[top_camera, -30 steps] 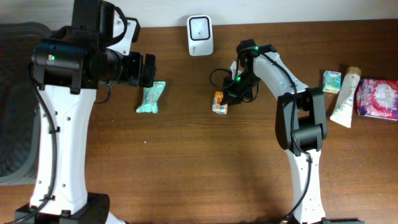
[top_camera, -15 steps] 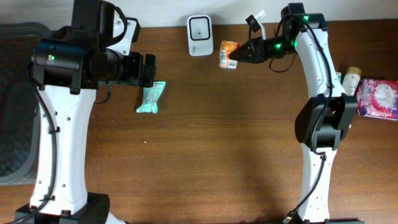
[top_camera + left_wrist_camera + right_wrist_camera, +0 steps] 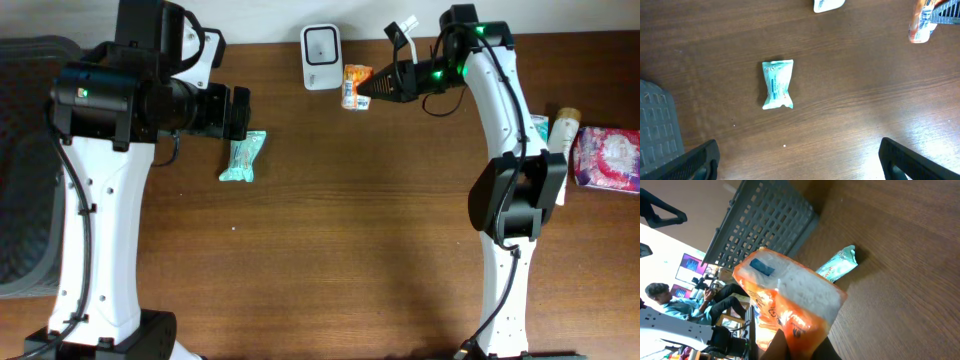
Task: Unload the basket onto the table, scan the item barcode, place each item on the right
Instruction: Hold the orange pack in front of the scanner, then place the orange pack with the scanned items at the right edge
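My right gripper turns over the scanner next, then swings across and down onto the green box by the white tube, since the barcode still hangs beside the scanner.
My right gripper (image 3: 374,86) is shut on an orange snack packet (image 3: 351,86), held in the air just right of the white barcode scanner (image 3: 322,57) at the table's back edge. In the right wrist view the orange packet (image 3: 790,300) fills the middle, pinched at its lower end by my right gripper (image 3: 801,347). A pale green packet (image 3: 242,156) lies on the table by my left gripper (image 3: 238,112). In the left wrist view the left gripper (image 3: 800,162) hangs wide open above the green packet (image 3: 777,84), with nothing between its fingers (image 3: 695,160).
A grey slatted basket (image 3: 25,160) stands at the left edge. At the far right lie a white tube (image 3: 557,155), a pink packet (image 3: 608,158) and a small green box (image 3: 533,131). The scanner's corner (image 3: 827,4) shows in the left wrist view.
The right arm lifted the orange packet off the table, carried it up to the back and has now shifted it a little left toward the scanner. The left arm has not moved.
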`<state>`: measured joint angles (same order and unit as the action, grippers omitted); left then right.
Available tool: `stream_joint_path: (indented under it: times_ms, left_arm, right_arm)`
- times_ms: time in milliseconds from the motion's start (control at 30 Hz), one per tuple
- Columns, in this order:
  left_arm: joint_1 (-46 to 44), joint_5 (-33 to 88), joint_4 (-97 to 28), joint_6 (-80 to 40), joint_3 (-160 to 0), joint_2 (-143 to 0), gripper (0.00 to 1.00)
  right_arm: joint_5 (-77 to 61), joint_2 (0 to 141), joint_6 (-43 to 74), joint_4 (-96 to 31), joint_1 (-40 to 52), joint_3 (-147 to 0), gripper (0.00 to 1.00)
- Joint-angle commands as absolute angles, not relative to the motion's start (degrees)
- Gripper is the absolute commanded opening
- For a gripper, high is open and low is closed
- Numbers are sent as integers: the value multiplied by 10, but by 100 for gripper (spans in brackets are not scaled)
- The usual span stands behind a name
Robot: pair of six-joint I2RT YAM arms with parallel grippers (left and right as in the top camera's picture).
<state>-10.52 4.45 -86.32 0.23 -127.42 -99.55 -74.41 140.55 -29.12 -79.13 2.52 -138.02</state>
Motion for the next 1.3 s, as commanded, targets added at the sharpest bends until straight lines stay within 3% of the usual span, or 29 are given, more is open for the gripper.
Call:
stream_joint_path:
  times_ms: [0, 33, 100, 167, 200, 300, 433, 600, 700, 767, 800, 900, 1000, 1133, 1233, 1267]
  left_arm:
    - [-107, 47, -862, 7, -1278, -990, 99]
    - [-107, 47, -862, 7, -1278, -990, 99]
    - [-107, 47, -862, 7, -1278, -990, 99]
    - [-107, 47, -862, 7, -1278, -990, 99]
    - [-107, 47, -862, 7, -1278, -990, 99]
    - [-107, 47, -862, 7, -1278, -990, 99]
    - [-107, 47, -862, 7, -1278, -990, 99]
    - [-107, 47, -862, 7, -1278, -990, 99]
    - [-107, 47, -862, 7, -1278, -990, 99]
    - [-107, 47, -862, 7, -1278, -990, 99]
    - [-107, 47, -862, 7, -1278, -990, 99]
    - [-107, 47, -862, 7, -1278, -990, 99]
    - [-107, 47, -862, 7, -1278, -990, 99]
    - [-107, 47, -862, 7, -1278, -990, 99]
    - [-107, 47, -862, 7, -1278, -990, 99]
    - [-107, 47, -862, 7, -1278, -990, 99]
  right_arm:
    - [-604, 1401, -178, -742, 39, -1392, 4]
    - [-497, 1401, -79, -696, 51, -1392, 4]
    - [-244, 1400, -3, -615, 88, -1398, 4]
    - [19, 1401, -1, -522, 135, -1398, 4]
    - [182, 1403, -79, -438, 172, -1398, 4]
    - [202, 1427, -301, -286, 219, -1398, 4]
    - [171, 1475, -450, -209, 230, -1398, 4]
    - [154, 1486, -480, -192, 229, -1398, 4]
    - [220, 1461, -350, -185, 213, -1398, 4]
    - [313, 1419, -160, -193, 181, -1398, 4]
    - [359, 1384, -29, -253, 143, -1398, 4]
    - [345, 1362, 100, -453, 40, -1398, 4]
    - [234, 1374, 115, -616, -59, -1398, 4]
    - [224, 1374, 115, -695, -150, -1378, 4]
    - [164, 1374, 115, -699, -185, -1327, 23]
    - [168, 1374, 115, -702, -185, -1317, 42]
